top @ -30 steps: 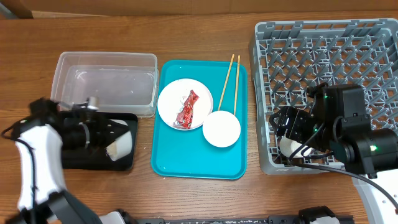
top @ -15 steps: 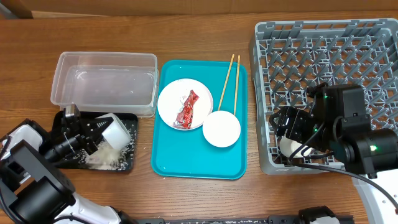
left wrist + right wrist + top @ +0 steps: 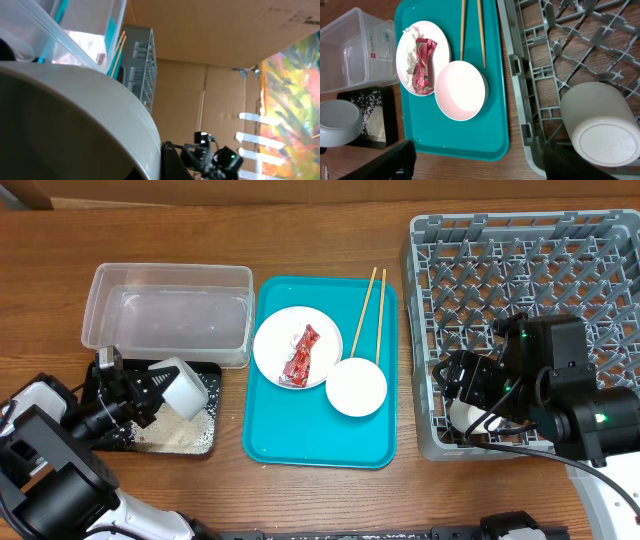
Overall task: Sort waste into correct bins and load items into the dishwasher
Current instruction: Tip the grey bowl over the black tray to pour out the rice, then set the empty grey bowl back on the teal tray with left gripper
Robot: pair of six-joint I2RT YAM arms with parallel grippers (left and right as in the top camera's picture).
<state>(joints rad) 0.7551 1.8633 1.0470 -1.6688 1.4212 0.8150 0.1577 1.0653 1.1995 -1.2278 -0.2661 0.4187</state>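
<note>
Next, my left gripper swings to the right in the overhead view to the teal tray's bare near corner [image 3: 282,433], turns the bowl upright and releases.
My left gripper [image 3: 150,388] is shut on the rim of a greyish bowl [image 3: 186,388], held tipped over the black tray [image 3: 100,445]. Loose rice [image 3: 178,432] lies in that tray. The bowl fills the lower left of the left wrist view [image 3: 65,125]. The clear tub [image 3: 170,272] stands behind the tray. A white plate [image 3: 275,338] holds the red wrapper [image 3: 302,352] and a paper scrap [image 3: 409,40]. A white bowl [image 3: 356,387] and the chopsticks [image 3: 370,310] lie beside it. My right gripper [image 3: 480,165] is open over the grey rack's [image 3: 520,260] front left corner, near an upturned white cup [image 3: 600,125].
The plate, white bowl and chopsticks rest on a teal serving tray [image 3: 320,438] between the bins and the rack. The rack fills the right side of the table. Bare wood shows behind the tub and along the front edge.
My left gripper tipped the greyish bowl over the black tray and rice spilled out into it. The bowl then rose slightly. The right arm has not moved.
</note>
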